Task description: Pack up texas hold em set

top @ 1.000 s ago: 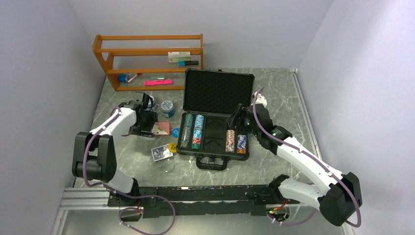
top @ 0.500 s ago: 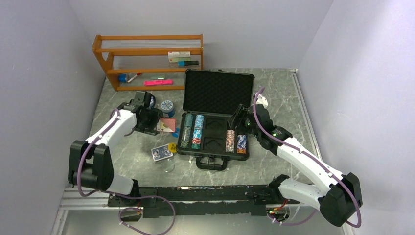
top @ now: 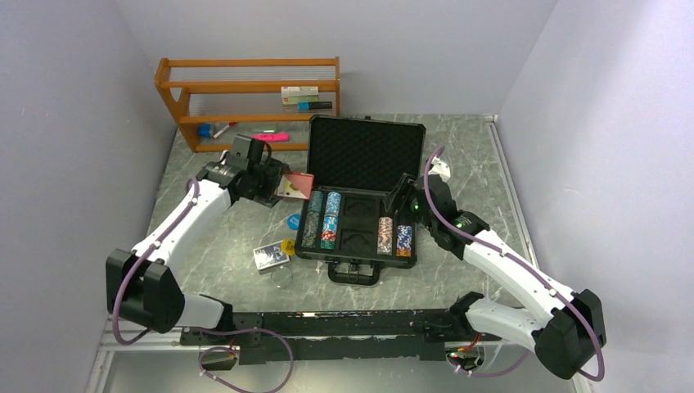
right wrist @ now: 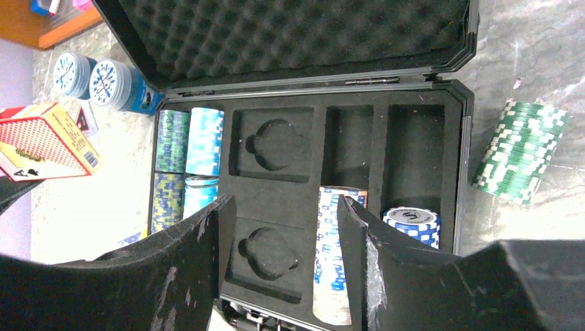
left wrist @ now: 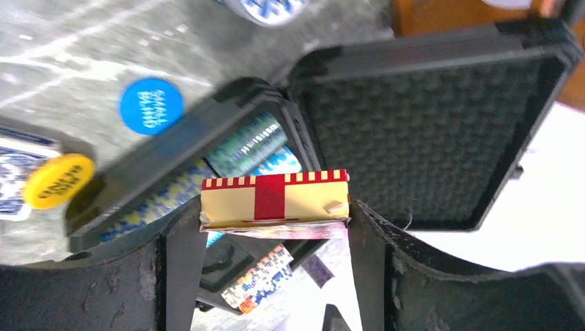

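The left gripper moves toward the right in the top view next. It then goes down over the briefcase's far card hollow, which is bare, and releases the card deck.
The black briefcase [top: 366,154] lies open with its foam lid up. Striped chip stacks fill its left slots [top: 320,219] and the front part of its right slots [top: 393,236]; the two middle card wells are bare. My left gripper [top: 286,185] is shut on the red card deck [left wrist: 274,200] and holds it in the air at the case's far left corner. The blue deck [top: 271,255] and the yellow dealer button [top: 288,246] lie on the table left of the case. My right gripper [right wrist: 284,207] is open and empty above the case's right half. A green chip stack [right wrist: 521,148] lies right of the case.
A wooden shelf [top: 245,98] with small items stands at the back left. Two round blue-and-white tubs [right wrist: 103,79] sit near the case's far left corner. A blue disc [top: 295,219] and a clear disc [top: 282,278] lie on the marble table.
My left gripper has lifted the red deck off the table and carried it right and back, up to the case's far left corner. The right arm has not moved.
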